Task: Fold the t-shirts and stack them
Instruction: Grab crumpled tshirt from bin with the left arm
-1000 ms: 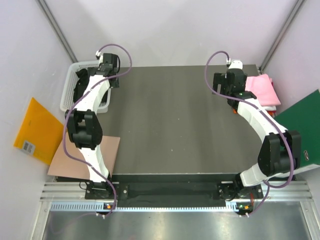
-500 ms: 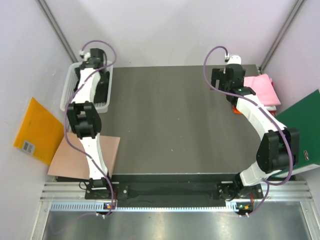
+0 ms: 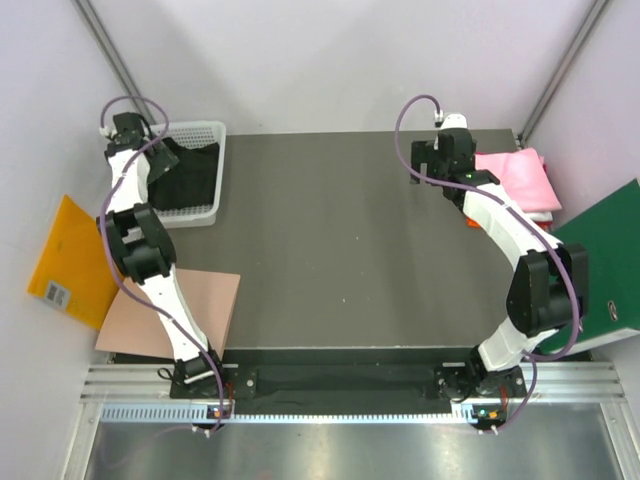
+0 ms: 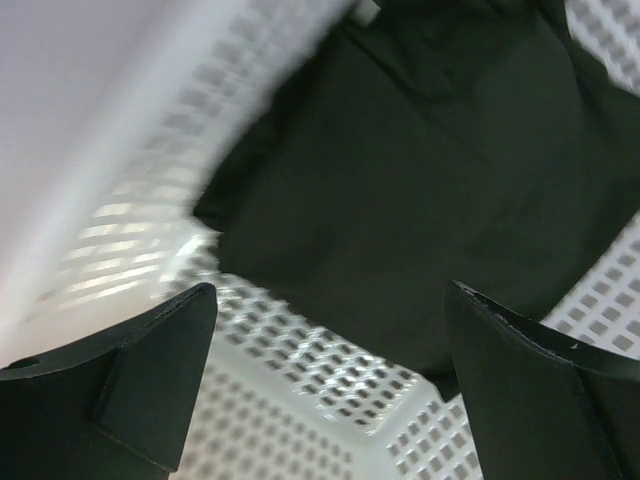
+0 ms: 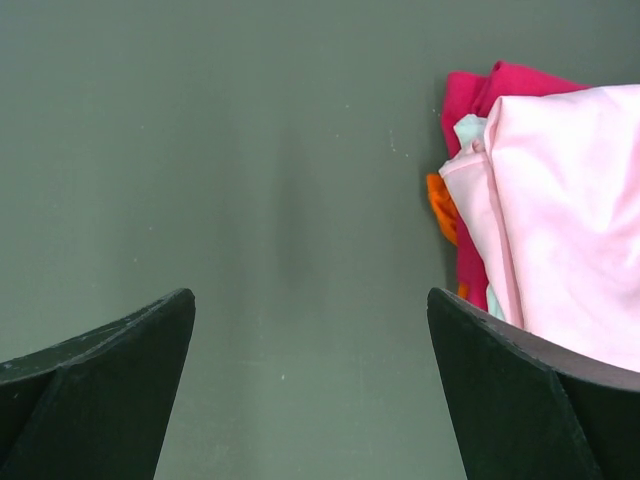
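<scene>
The black t-shirt's edge [image 3: 182, 178] [image 4: 345, 315] lies below my open fingers, so my left gripper will lower into the basket onto it, moving gently toward the right in the top view.
A black t-shirt [image 3: 185, 175] lies crumpled in the white mesh basket [image 3: 200, 212] at the table's far left; it fills the left wrist view [image 4: 420, 180]. My left gripper [image 3: 125, 130] hangs open above the basket's far left corner, holding nothing [image 4: 330, 340]. A stack of folded tees, pink on top [image 3: 520, 178] with white, orange and red beneath [image 5: 462, 100], sits at the far right. My right gripper [image 3: 440, 160] is open and empty over the bare table, just left of the stack [image 5: 310, 350].
A green folder [image 3: 610, 250] leans off the table's right edge. A brown board [image 3: 170, 312] and a yellow envelope [image 3: 75, 260] lie off the left side. The dark table [image 3: 340, 250] is bounded by light walls behind.
My left arm has swung left and outward from the table's far left corner to over the basket. My right gripper has shifted slightly left, away from the stack.
</scene>
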You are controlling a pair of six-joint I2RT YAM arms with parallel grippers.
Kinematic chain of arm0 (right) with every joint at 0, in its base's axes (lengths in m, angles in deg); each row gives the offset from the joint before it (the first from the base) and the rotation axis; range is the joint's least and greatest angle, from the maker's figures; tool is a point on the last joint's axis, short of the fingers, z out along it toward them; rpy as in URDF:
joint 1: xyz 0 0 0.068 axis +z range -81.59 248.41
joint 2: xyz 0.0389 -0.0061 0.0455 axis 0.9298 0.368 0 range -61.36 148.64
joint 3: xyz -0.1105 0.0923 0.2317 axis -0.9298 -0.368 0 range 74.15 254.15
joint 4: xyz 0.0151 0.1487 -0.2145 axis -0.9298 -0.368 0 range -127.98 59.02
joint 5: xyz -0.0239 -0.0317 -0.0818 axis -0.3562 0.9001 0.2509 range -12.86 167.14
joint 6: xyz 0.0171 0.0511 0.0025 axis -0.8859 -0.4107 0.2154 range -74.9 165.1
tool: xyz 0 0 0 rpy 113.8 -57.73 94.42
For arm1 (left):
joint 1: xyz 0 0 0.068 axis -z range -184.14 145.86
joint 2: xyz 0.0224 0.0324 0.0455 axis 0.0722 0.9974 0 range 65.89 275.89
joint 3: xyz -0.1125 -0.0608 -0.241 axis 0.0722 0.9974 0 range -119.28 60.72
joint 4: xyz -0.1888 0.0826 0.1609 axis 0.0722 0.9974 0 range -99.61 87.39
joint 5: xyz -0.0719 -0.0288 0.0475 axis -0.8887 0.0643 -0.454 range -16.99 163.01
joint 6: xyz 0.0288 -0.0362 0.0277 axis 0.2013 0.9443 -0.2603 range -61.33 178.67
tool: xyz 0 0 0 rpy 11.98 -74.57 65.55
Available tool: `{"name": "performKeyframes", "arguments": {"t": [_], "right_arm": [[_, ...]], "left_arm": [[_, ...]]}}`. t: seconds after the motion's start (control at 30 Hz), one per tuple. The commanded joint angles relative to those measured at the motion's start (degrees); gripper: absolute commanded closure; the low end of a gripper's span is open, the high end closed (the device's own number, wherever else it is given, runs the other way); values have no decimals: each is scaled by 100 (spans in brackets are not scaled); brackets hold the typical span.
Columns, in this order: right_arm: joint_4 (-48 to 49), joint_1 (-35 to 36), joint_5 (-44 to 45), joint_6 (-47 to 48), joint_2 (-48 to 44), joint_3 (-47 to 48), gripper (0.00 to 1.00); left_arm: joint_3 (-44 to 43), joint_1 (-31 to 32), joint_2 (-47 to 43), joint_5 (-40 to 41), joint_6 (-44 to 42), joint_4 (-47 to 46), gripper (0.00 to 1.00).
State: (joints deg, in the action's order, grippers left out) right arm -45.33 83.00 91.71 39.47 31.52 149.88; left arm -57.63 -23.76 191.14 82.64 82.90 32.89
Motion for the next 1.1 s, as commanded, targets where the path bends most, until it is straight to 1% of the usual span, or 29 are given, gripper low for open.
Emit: {"name": "performKeyframes", "arguments": {"t": [0.0,0.2,0.3,0.33,0.37,0.4,0.43,0.47,0.5,0.57,0.6,0.67,0.7,0.73,0.77,0.83,0.87,0.9,1.0,1.07], "right_arm": [[2,88,-147,-35,55,373,1],[20,105,-209,-70,81,347,0],[55,106,-261,-96,72,347,0],[64,106,-305,-105,81,347,0],[64,106,-331,-123,98,347,0],[64,106,-349,-123,116,347,0],[64,106,-393,-140,116,347,0],[64,106,-385,-149,134,355,0],[64,114,-393,-158,125,329,0],[55,106,-411,-202,99,312,0],[55,123,-420,-228,81,251,0],[90,114,-437,-254,20,180,0],[90,123,-463,-281,2,93,0],[108,123,-464,-298,-15,48,0],[108,123,-481,-325,-33,13,0],[108,132,-516,-377,-59,-84,0],[116,141,-516,-395,-60,-101,0],[117,141,-525,-395,-77,-145,0],[125,158,-473,-439,-130,-189,0],[152,158,-437,-448,-191,-224,0]], "left_arm": [[-215,81,472,-1180,152,-295,1],[-391,107,1035,-1034,249,-145,1],[-627,335,1316,-271,-119,-32,0],[-785,501,1448,-42,-242,108,5],[-1213,581,1589,352,-452,248,27],[-1444,643,1903,521,-515,407,36],[-1637,730,2028,636,-559,678,48],[-1717,749,2099,811,-516,715,90],[-1675,757,2117,856,-446,751,100],[-1517,758,2030,961,-236,839,100],[-1420,749,1803,1006,-165,795,100],[-1001,749,1452,1015,19,498,100],[-806,749,962,928,64,313,100],[-569,757,670,857,117,59,100],[-54,749,50,752,204,-474,100],[468,749,-560,427,284,-1118,100],[844,757,-1068,330,345,-1382,100],[926,775,-1273,233,398,-1742,100],[656,845,-1766,-170,591,-1815,100],[313,915,-1994,-636,653,-1816,100]]}}
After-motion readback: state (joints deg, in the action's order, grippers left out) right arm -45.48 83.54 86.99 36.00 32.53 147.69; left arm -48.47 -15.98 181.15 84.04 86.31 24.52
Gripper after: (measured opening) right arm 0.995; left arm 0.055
